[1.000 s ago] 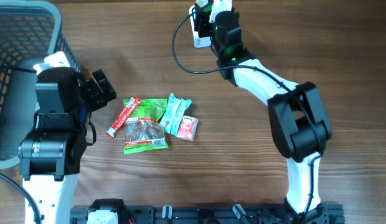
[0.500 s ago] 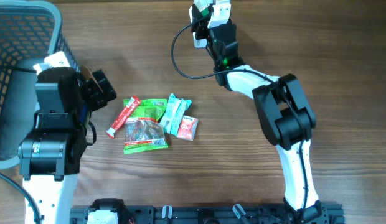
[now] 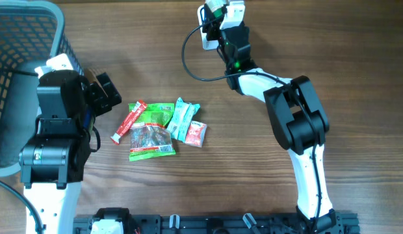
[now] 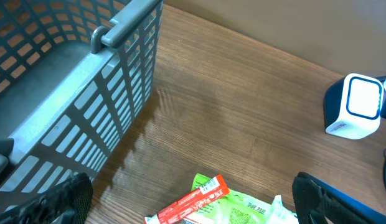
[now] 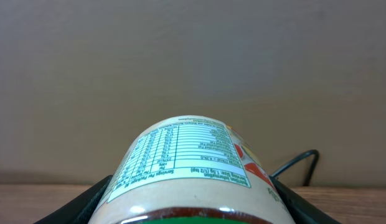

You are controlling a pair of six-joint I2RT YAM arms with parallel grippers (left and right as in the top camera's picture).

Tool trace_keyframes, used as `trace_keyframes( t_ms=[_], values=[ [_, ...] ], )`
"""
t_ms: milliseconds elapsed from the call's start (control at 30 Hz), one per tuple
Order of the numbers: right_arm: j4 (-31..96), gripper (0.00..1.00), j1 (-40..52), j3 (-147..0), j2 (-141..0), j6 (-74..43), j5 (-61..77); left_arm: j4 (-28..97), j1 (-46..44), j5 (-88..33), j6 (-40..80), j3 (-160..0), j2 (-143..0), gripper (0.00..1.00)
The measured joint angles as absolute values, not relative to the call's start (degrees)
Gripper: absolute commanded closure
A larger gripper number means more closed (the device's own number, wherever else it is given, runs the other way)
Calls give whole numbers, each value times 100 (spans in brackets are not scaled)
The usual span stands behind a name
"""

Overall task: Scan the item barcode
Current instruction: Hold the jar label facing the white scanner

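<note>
I will next swing my right gripper to its right in the overhead view, tilt it downward, lower it and let go of the jar, because bare tabletop is below it there.
The item is a round jar (image 5: pixel 190 165) with a nutrition label and a green lid. My right gripper (image 5: pixel 190 208) is shut on it, one dark finger on each side. From overhead, that gripper (image 3: pixel 225 18) holds the jar (image 3: pixel 219 8) near the table's far edge, right beside the white and blue scanner (image 3: pixel 205 38). The scanner (image 4: pixel 358 106) also shows in the left wrist view, at the right. No barcode shows on the jar's visible side. My left gripper (image 3: pixel 104 91) hangs open left of the snack pile, with nothing in it.
A grey mesh basket (image 3: pixel 32 26) stands at the far left. Mid-table lies a pile with a red stick (image 3: pixel 128 121), a green packet (image 3: pixel 151 133), a light blue packet (image 3: pixel 182 120) and a small red packet (image 3: pixel 196 133). A black cable (image 3: pixel 188 62) loops from the right gripper along its arm.
The right arm's elbow has swung left and back, and its gripper has moved slightly away from the table's far edge with the jar. The left arm has not moved.
</note>
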State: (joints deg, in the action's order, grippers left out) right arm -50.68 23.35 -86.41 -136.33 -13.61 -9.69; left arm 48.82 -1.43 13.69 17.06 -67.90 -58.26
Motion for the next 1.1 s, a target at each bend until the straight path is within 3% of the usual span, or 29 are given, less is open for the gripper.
trace_keyframes(
  t_ms=[600,867,1100],
  values=[
    [-5037,80,2244,-9190,-14064,-1730,-537,4882,-143,1369,1706,-6790,-5826,0],
    [-2294,81,2182,-9185,-13061,-1780,-255,4884,-143,1369,1706,-6790,-5826,0],
    [1028,84,1697,-9277,-10488,-1796,-143,4873,-143,1369,1706,-6790,-5824,0]
  ],
)
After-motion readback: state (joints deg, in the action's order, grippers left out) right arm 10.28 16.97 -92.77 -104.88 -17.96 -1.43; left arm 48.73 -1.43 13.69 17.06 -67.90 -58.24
